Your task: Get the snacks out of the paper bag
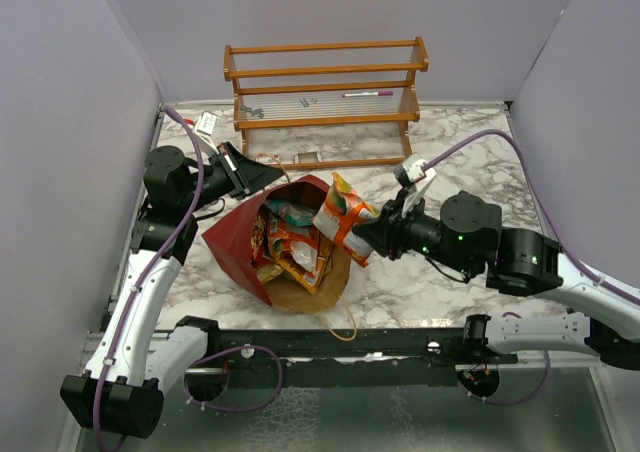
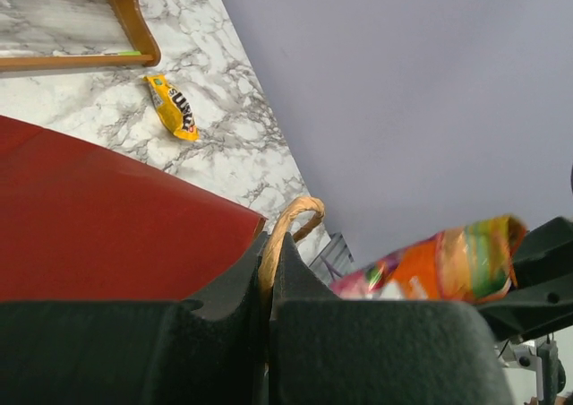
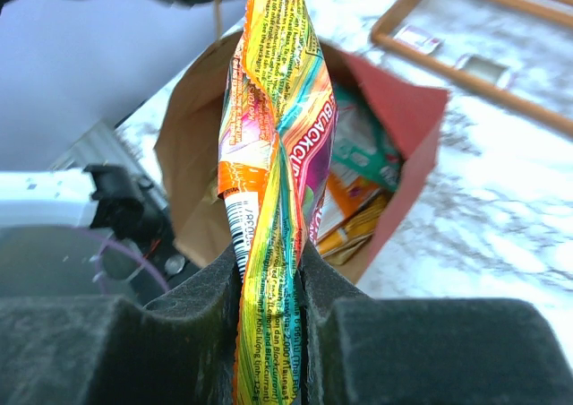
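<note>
I will next move my right gripper outward, away from the bag [image 1: 238, 240], then lower and release the orange-yellow packet on the marble by the yellow packet, as that marble is clear.
The dark red paper bag [image 1: 238, 240] lies on its side in the middle of the table, its kraft-brown mouth towards the arms. Several orange, yellow and red snack packets [image 1: 290, 244] lie inside. My left gripper [image 1: 258, 177] is shut on the bag's tan twine handle [image 2: 291, 221] at the far rim, the fingertips [image 2: 255, 266] pinching it. My right gripper [image 1: 372, 234] is shut on an orange-yellow snack packet [image 1: 345, 215] and holds it just above the bag's mouth. In the right wrist view the packet [image 3: 277, 109] stands between the fingers, with a teal-green packet [image 3: 363, 145] in the bag [image 3: 407, 136] behind it.
A wooden rack [image 1: 325, 90] stands at the back with a pen and small items on it. A yellow packet [image 2: 175, 107] lies on the marble near the rack's foot. The bag's other twine handle [image 1: 346, 324] hangs towards the front rail. Grey walls close three sides.
</note>
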You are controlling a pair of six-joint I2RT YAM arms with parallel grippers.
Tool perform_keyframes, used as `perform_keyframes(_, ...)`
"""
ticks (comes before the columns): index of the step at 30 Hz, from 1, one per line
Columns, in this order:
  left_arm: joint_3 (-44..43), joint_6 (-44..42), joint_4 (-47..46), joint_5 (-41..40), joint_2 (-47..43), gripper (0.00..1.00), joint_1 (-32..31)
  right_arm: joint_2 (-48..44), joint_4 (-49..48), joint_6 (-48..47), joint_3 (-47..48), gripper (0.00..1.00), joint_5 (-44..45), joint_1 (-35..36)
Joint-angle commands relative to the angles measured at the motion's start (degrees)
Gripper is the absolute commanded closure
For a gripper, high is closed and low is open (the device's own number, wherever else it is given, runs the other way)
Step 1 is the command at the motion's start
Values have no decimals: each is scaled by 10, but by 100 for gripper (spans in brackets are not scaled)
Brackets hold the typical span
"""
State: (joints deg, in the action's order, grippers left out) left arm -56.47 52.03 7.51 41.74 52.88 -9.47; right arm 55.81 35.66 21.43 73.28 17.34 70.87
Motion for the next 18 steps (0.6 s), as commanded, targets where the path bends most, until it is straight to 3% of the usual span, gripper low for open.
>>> perform_keyframes(1,-18,-13,4,-11,1,100,1,-25,6,-31,48,99,174,2)
perform_keyframes(6,-16,-14,9,-13,0,100,2,-63,-22,-21,17,99,392,2)
perform_keyframes(11,-18,-19,15,-11,0,100,2,-78,16,10,-28,99,591,2)
perform_keyframes(18,-18,-23,19,-9,0,100,1,-80,-11,-13,-76,99,639,2)
